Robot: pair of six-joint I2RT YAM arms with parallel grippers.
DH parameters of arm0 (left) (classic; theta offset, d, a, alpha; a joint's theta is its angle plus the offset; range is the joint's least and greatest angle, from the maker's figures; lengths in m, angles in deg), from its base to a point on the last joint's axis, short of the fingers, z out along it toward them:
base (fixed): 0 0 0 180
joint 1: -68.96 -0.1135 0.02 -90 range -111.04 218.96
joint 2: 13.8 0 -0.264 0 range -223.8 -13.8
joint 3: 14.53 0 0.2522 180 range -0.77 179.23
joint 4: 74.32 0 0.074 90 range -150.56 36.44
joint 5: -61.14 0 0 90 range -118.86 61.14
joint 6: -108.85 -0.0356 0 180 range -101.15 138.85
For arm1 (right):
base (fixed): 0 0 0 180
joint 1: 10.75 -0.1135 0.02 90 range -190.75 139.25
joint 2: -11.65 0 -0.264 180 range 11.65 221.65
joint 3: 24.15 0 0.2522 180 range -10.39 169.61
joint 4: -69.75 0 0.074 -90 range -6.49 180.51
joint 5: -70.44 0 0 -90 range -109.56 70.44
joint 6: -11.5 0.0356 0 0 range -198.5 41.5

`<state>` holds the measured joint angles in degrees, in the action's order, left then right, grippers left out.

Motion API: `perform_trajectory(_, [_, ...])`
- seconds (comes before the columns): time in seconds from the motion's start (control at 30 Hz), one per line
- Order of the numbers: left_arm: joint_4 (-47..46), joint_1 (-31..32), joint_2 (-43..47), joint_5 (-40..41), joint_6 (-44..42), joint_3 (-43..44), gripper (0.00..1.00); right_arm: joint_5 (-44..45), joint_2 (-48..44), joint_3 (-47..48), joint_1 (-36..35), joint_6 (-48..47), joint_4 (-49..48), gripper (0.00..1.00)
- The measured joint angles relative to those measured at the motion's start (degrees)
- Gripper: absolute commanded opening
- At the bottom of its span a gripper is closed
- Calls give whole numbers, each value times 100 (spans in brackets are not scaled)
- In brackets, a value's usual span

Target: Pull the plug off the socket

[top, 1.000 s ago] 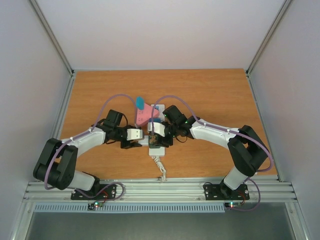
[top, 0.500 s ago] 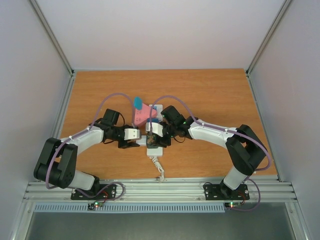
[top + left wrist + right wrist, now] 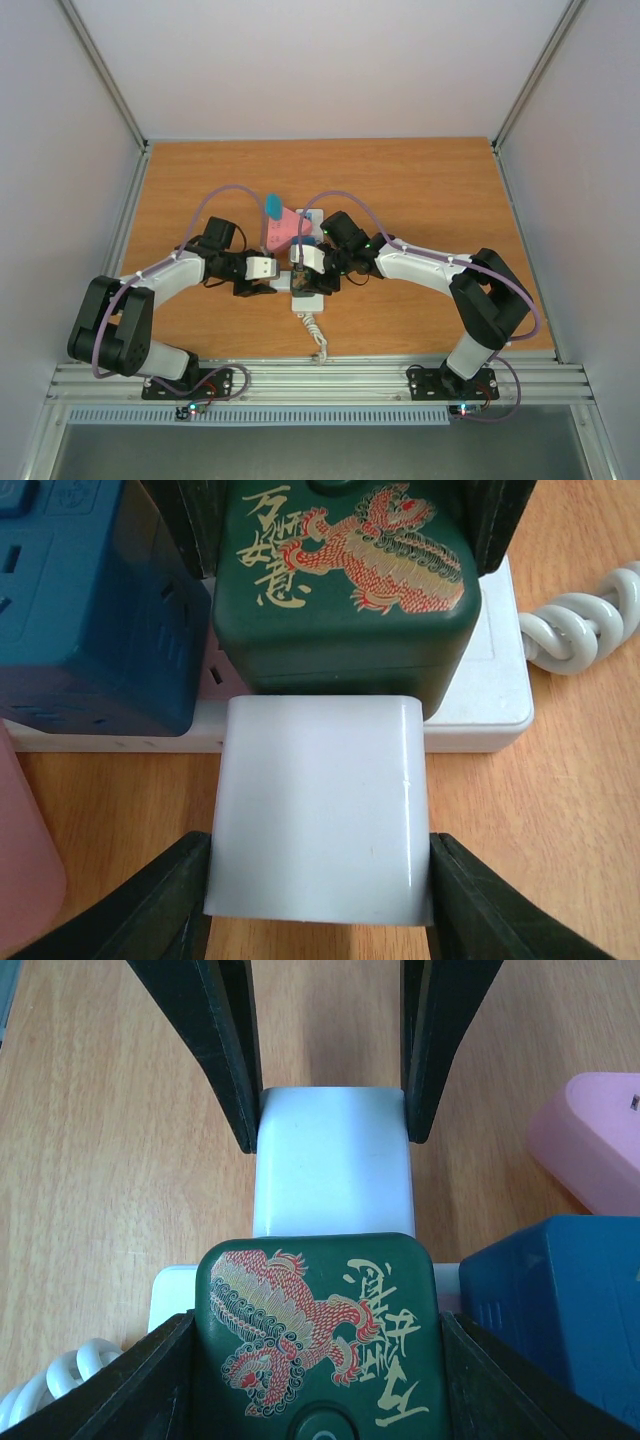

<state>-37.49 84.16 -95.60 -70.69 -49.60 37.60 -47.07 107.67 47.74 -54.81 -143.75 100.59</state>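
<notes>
The left gripper needs to pull the plug it holds off the cube next and release it on the table's empty far corner, outward, to the left in the top view.
The socket (image 3: 480, 695) is a white strip lying on the wooden table, with a coiled cord (image 3: 585, 620) at its near end. A green cube adapter (image 3: 320, 1340) with a red dragon print stands on it. My right gripper (image 3: 318, 1330) is shut on the cube's two sides. A white plug (image 3: 318, 810) lies level beside the strip, its far end against the cube's side and its prongs hidden. My left gripper (image 3: 320, 855) is shut on the plug's flanks. From above, both grippers meet over the socket (image 3: 310, 300).
A dark blue cube adapter (image 3: 90, 610) stands on the strip next to the green one. A pink adapter (image 3: 600, 1140) with a teal piece (image 3: 272, 205) lies just beyond. The cord (image 3: 318, 335) trails toward the near table edge.
Both grippers, the plug, the green cube and the strip have shifted slightly to the left together. The grips have not changed.
</notes>
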Motion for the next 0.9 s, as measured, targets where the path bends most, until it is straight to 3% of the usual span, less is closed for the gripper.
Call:
perform_trajectory(0.3, [120, -85, 26, 81, -151, 0, 27, -7, 2, 0, 7, 13, 15, 18])
perform_trajectory(0.53, [601, -566, 199, 503, -404, -7, 28, -39, 0, 2, 24, 13, 26, 19])
perform_trajectory(0.9, [1423, -1565, 719, 315, -614, 114, 28, -61, 15, 59, 35, 39, 116, 26])
